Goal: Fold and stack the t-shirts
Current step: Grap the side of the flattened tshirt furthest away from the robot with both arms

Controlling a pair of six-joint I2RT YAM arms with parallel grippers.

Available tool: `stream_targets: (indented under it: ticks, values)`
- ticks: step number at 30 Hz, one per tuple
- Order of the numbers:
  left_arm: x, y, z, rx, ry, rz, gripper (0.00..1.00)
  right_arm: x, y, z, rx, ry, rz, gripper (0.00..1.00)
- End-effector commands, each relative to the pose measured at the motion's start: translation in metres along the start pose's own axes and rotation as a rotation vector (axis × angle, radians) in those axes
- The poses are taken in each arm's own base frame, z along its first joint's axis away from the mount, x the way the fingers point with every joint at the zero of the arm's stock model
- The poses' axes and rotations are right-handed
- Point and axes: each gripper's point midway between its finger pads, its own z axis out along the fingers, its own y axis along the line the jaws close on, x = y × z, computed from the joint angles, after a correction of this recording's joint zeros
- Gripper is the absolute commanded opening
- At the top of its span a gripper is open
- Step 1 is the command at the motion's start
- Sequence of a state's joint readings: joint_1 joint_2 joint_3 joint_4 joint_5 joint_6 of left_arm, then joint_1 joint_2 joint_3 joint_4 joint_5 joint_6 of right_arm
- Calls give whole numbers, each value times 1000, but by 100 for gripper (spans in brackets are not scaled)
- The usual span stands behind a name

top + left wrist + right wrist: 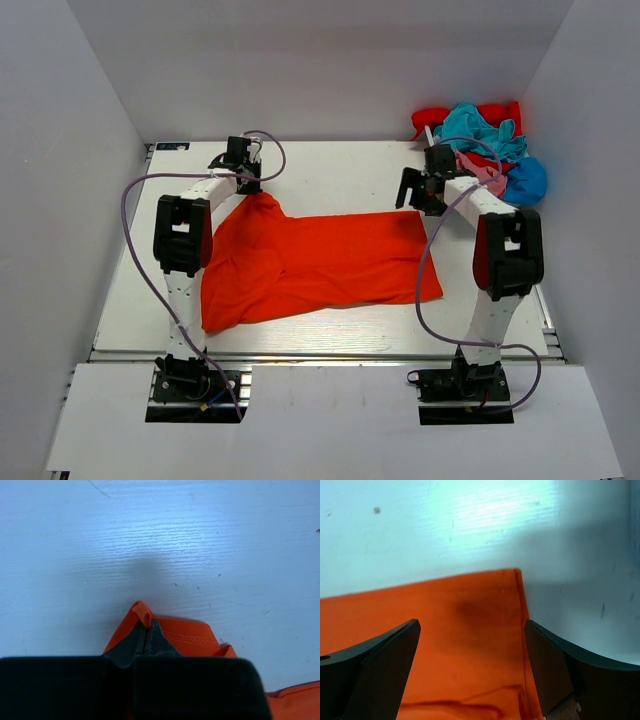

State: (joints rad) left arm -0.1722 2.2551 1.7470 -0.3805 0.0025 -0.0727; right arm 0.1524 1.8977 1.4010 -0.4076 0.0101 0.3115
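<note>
The shirt's near edge (238, 322) lies back from my left gripper, toward the bar, so next I should pull my left gripper back over the shirt and let go of the shirt's corner at that edge.
The bright orange-red t-shirt (320, 262) lies spread on the white table. My left gripper (243, 170) is shut on its far left corner; in the left wrist view the cloth (187, 635) bunches up between the closed fingertips (145, 630). My right gripper (418, 190) is open above the shirt's far right corner (512, 575), its fingers (385, 655) astride the hemmed edge, with nothing held. The other t-shirts, teal (480, 128), pink (483, 170), red (432, 118) and blue (527, 182), lie in a crumpled pile at the far right.
White walls close in the table (330, 170) at the back and both sides. A metal rail (320, 355) runs along the near edge. Purple cables (135, 230) loop off both arms.
</note>
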Motion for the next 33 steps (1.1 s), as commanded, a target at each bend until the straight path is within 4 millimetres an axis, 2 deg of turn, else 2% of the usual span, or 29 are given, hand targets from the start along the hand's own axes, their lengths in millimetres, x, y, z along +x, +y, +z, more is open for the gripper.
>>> stream_targets:
  ticks: [1,2,3,4,8,10,11,12,18,19,20,22,23,24,25,26,27,28,29,30,31,32,33]
  values:
    - [-43,-5,-34,33,-123,16,0,-28,1,8,80,-70,5,90]
    - [-46,-5,-37,33,-132,16,0,-21,-4,18,113,-48,15,89]
    - [-42,-4,-36,33,-123,16,0,-25,-1,20,118,-60,12,87]
    - [-46,-5,-44,33,-135,16,0,-26,-8,25,162,-70,11,87]
    - [-47,-10,-56,62,-155,19,0,-20,-11,39,220,-87,40,83]
    - [-42,-11,-55,71,-154,19,0,-24,-13,44,231,-116,40,81]
    - [-50,-12,-64,73,-182,20,0,-23,-25,50,260,-119,63,81]
    - [-46,-11,-63,72,-173,20,0,-18,-17,54,246,-104,51,80]
    - [-48,-14,-77,91,-199,32,0,-16,-9,71,212,-106,46,74]
    - [-48,-14,-77,91,-199,32,0,-14,-9,75,210,-99,43,50]
    - [-55,-15,-86,91,-221,44,0,-14,-6,75,195,-95,43,36]
    - [-49,-14,-89,91,-212,43,0,-15,-3,73,183,-104,40,16]
    - [-47,-14,-97,91,-215,44,0,-13,-2,72,184,-103,39,13]
    - [-44,-17,-101,89,-217,49,0,-12,-4,69,191,-105,36,4]
    - [-42,-15,-106,80,-217,48,0,-16,-2,67,192,-126,34,0]
    - [-33,-17,-108,74,-204,52,0,-18,-3,62,194,-132,33,0]
    - [-31,-15,-114,63,-209,51,0,-21,-3,57,201,-152,30,0]
    - [-34,-16,-130,66,-228,39,0,-17,-5,55,208,-146,20,0]
    - [-19,-17,-133,76,-204,25,0,-21,-2,48,203,-164,17,0]
    - [-17,-17,-140,78,-216,16,0,-28,-4,40,213,-188,19,0]
    - [-8,-20,-155,96,-228,7,0,-23,-5,38,216,-188,10,0]
    - [-7,-24,-164,121,-243,-3,0,-29,-2,30,208,-212,8,0]
    - [-1,-27,-171,139,-243,-31,0,-25,-4,23,213,-217,8,0]
